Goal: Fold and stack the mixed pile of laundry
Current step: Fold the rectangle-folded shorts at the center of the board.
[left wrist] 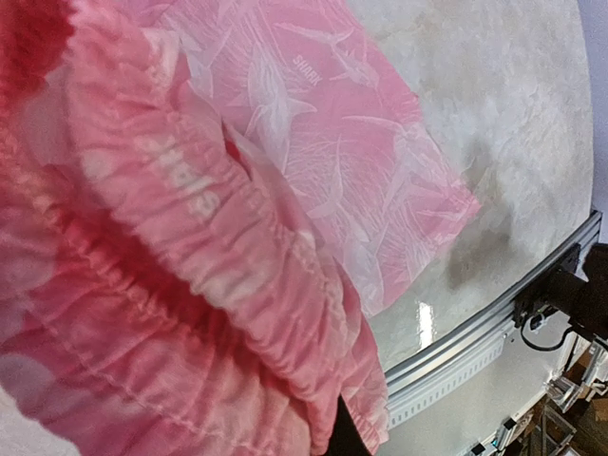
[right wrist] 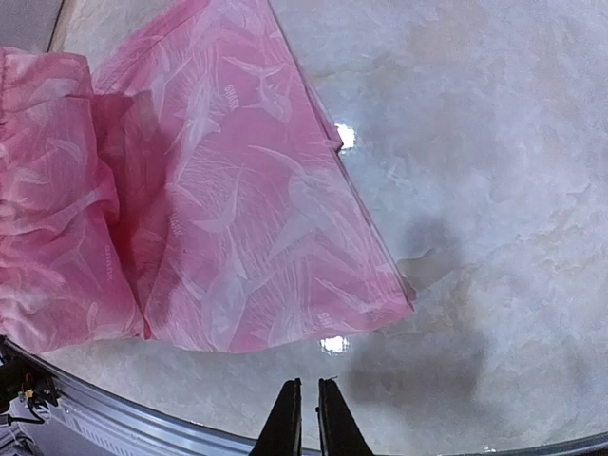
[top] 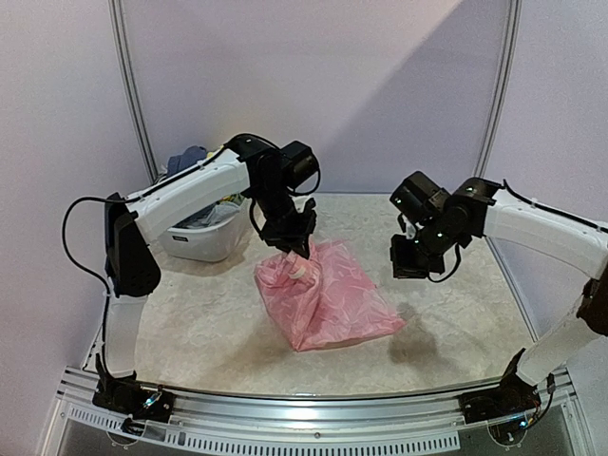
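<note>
I will lower my left gripper and carry the pink piece's waistband to the right in the top view, over the pink piece's spread part (top: pixel 350 303) (left wrist: pixel 340 150). That part lies flat.
A pale pink patterned piece (top: pixel 332 296) lies partly spread on the table, its gathered elastic edge (left wrist: pixel 218 218) lifted. My left gripper (top: pixel 295 247) is shut on that bunched edge. In the left wrist view the cloth covers the jaws and only a dark fingertip (left wrist: pixel 348 439) shows. The rest of the mixed laundry pile (top: pixel 187 160) sits heaped in the white tub, blue-grey cloth on top. My right gripper (right wrist: pixel 306 397) hovers above bare table to the right of the pink piece (right wrist: pixel 237 218), its fingers nearly together with nothing between them.
The white plastic tub (top: pixel 211 239) stands at the back left, next to the left arm. A metal rail (top: pixel 313 418) runs along the near table edge. Curved frame poles (top: pixel 131 85) rise at the back corners.
</note>
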You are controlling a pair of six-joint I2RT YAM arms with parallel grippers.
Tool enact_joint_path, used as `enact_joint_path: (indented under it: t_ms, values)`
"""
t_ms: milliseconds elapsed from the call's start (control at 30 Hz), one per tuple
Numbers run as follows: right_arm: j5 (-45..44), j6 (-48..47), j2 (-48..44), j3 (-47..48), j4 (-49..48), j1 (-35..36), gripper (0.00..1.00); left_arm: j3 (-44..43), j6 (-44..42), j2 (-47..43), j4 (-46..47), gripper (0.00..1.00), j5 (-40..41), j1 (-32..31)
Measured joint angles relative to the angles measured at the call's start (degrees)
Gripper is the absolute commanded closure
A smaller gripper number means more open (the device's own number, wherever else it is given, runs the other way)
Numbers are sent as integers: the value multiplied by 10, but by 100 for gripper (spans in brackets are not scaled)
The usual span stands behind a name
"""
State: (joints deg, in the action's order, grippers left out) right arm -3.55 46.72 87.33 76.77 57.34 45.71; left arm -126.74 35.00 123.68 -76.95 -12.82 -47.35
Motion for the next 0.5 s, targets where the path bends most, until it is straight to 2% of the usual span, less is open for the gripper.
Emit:
enact_joint_path:
  t_ms: [267, 500]
  values:
    - [-24, 41, -131, -98, 32, -1, 92, -74, 3, 87, -4, 98, -17, -17]
    - [-26, 71, -182, -139, 48, -1, 92, -120, 16, 136, -2, 98, -43, -28]
